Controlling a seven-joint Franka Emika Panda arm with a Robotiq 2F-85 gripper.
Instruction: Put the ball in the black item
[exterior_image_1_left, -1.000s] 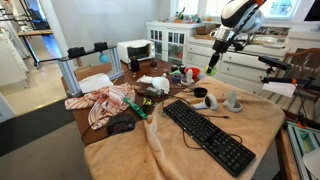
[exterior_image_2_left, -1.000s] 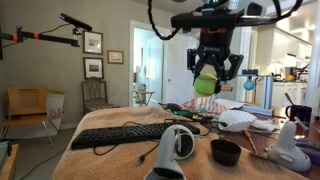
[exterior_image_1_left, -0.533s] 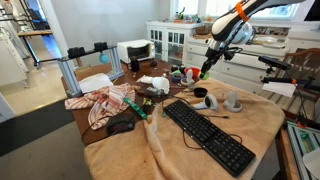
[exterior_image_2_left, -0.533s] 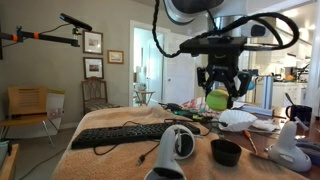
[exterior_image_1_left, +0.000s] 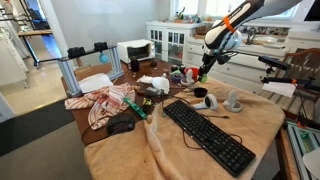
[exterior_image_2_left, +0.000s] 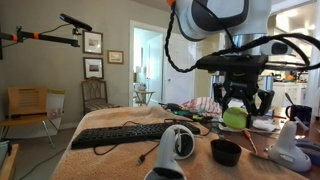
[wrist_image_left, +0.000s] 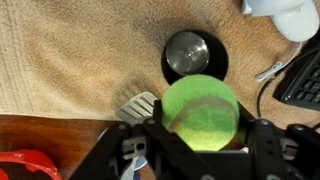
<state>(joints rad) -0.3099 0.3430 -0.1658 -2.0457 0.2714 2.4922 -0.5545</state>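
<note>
The black cup's opening (exterior_image_2_left: 226, 146) is just beyond the ball (exterior_image_2_left: 235, 118). I will move my gripper over it, so that it lies below my gripper, then go down and let go of the ball.
The yellow-green ball (wrist_image_left: 200, 110) is gripped between my gripper's fingers (wrist_image_left: 200, 128). In the wrist view it hangs just short of the round black cup (wrist_image_left: 195, 55), which shows a shiny bottom and stands on the tan cloth. In an exterior view the ball (exterior_image_2_left: 235, 118) and gripper (exterior_image_2_left: 238, 108) are above the black cup (exterior_image_2_left: 226, 152) and slightly to one side. In an exterior view the gripper (exterior_image_1_left: 204, 68) hangs over the far side of the table above the cup (exterior_image_1_left: 200, 93).
A long black keyboard (exterior_image_1_left: 208, 135) (exterior_image_2_left: 125, 133) lies across the cloth-covered table. A black object (exterior_image_1_left: 122, 125) and a red striped cloth (exterior_image_1_left: 105, 103) sit further along. White objects (exterior_image_2_left: 285, 150) (exterior_image_1_left: 232, 101) stand beside the cup. A metal spatula (wrist_image_left: 138, 105) lies near it.
The gripper has come down and moved sideways with the ball, from high above the table to just above the black cup. The ball stays held.
</note>
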